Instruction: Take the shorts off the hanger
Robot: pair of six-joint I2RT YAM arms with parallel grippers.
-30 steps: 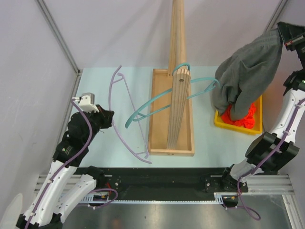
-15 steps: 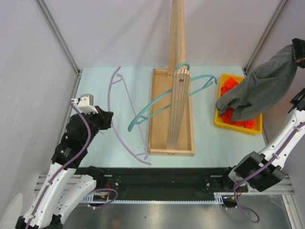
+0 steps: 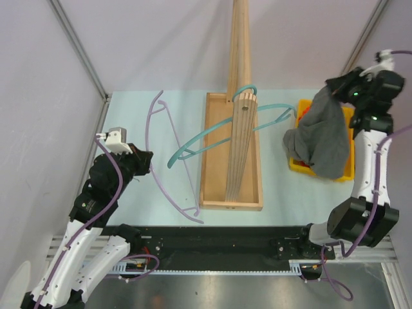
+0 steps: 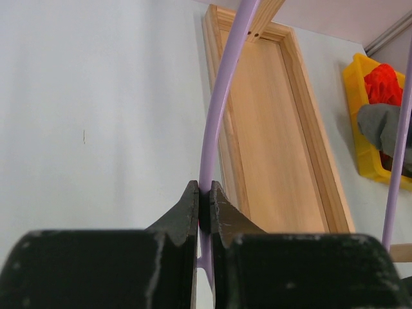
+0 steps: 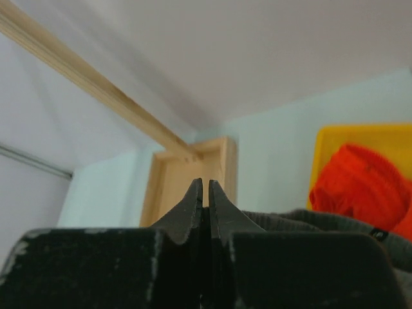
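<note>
The cloth of the dark grey shorts (image 3: 322, 138) already hangs over the yellow bin, so my right gripper will next go down, tip its fingers toward it and release them.
My right gripper (image 3: 335, 90) is shut on the dark grey shorts (image 3: 322, 138), which hang from it over the yellow bin (image 3: 352, 164). The grey cloth also shows under the jaws in the right wrist view (image 5: 309, 225). The orange-red shorts (image 5: 364, 187) lie in the bin, mostly hidden from above (image 3: 302, 166). The teal hanger (image 3: 212, 138) hangs bare on the wooden stand (image 3: 239, 122). My left gripper (image 3: 147, 161) is shut on the bare purple hanger (image 3: 168, 151), whose rod runs between the jaws in the left wrist view (image 4: 219, 129).
The wooden stand's tray (image 3: 215, 193) sits mid-table with its tall post leaning up toward the back. The bin stands at the right edge of the table, close to the enclosure wall (image 3: 386, 26). Grey enclosure walls close in left and right.
My right gripper has swung from the far right edge inward and down, bringing the grey shorts over the yellow bin. The teal hanger has swayed slightly. The left arm has not moved.
</note>
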